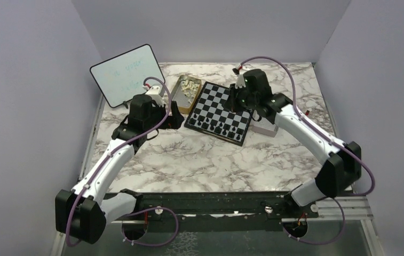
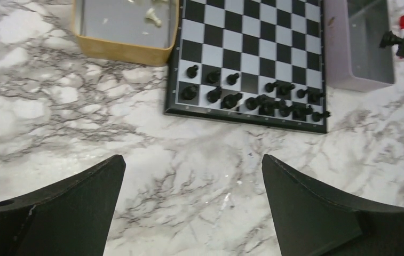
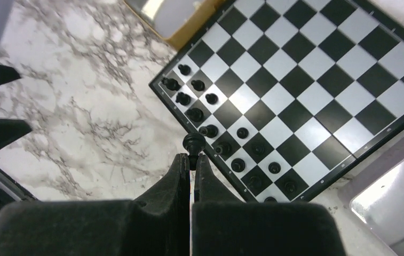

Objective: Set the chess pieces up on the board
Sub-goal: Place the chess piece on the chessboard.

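My right gripper holds its piece and should swing to the left in the top view to get it down onto the empty dark square among black pieces.
The chessboard (image 1: 222,106) lies on the marble table, with several black pieces (image 1: 222,127) in its two near rows; they also show in the left wrist view (image 2: 258,98) and the right wrist view (image 3: 197,98). My right gripper (image 3: 190,159) is shut on a black chess piece (image 3: 193,142) and holds it above the board's near edge; in the top view it hangs over the board's right side (image 1: 238,96). My left gripper (image 2: 193,176) is open and empty over bare marble, left of the board (image 1: 174,118). Cream-white pieces (image 1: 190,85) lie in the gold tin (image 1: 179,95).
A white dry-erase board (image 1: 127,74) leans at the back left. A grey open box (image 2: 361,45) stands at the board's right side. The tin (image 2: 122,48) touches the board's left edge. Purple walls close in three sides.
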You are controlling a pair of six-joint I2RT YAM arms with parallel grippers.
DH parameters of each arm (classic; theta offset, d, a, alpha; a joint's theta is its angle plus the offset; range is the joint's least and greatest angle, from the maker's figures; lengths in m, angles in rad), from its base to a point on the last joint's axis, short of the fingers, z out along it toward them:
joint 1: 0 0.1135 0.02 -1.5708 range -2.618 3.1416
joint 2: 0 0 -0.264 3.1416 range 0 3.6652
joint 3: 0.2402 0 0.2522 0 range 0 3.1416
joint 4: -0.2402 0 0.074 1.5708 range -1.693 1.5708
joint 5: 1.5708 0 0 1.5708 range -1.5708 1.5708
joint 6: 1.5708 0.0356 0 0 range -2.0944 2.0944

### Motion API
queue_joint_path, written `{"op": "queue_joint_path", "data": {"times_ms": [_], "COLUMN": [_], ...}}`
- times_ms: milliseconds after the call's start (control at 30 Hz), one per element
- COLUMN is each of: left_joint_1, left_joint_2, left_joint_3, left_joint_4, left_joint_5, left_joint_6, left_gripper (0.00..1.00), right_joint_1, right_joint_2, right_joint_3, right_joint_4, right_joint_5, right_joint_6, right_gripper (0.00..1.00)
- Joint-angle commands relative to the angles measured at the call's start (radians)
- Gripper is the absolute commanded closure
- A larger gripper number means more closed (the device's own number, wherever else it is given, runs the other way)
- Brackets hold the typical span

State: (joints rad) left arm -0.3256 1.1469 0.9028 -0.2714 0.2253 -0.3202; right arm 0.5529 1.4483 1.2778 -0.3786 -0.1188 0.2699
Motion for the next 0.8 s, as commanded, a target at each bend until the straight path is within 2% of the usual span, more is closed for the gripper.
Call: {"op": "queue_joint_path", "data": {"times_ms": [0, 200, 467, 767], "left_joint_1": [-0.012, -0.030, -0.046, -0.052], "left_joint_2": [-0.099, -0.118, -0.138, -0.144], "left_joint_3": [-0.084, -0.094, -0.086, -0.084], "left_joint_4": [0.057, 0.023, -0.003, -0.008], "left_joint_5": [-0.185, -0.247, -0.279, -0.285], "left_joint_6": [0.168, 0.211, 0.225, 0.227], "left_gripper": [0.01, 0.01, 0.01, 0.01], "right_joint_1": [0.005, 0.025, 0.055, 0.067], "right_joint_2": [0.187, 0.414, 0.647, 0.761], "right_joint_3": [0.180, 0.397, 0.621, 0.729], "right_joint_4": [-0.307, -0.467, -0.582, -0.664], "right_joint_5": [-0.001, 0.046, 0.061, 0.097], "right_joint_6": [0.019, 0.016, 0.002, -0.007], "right_gripper": [0.99, 0.99, 0.99, 0.99]}}
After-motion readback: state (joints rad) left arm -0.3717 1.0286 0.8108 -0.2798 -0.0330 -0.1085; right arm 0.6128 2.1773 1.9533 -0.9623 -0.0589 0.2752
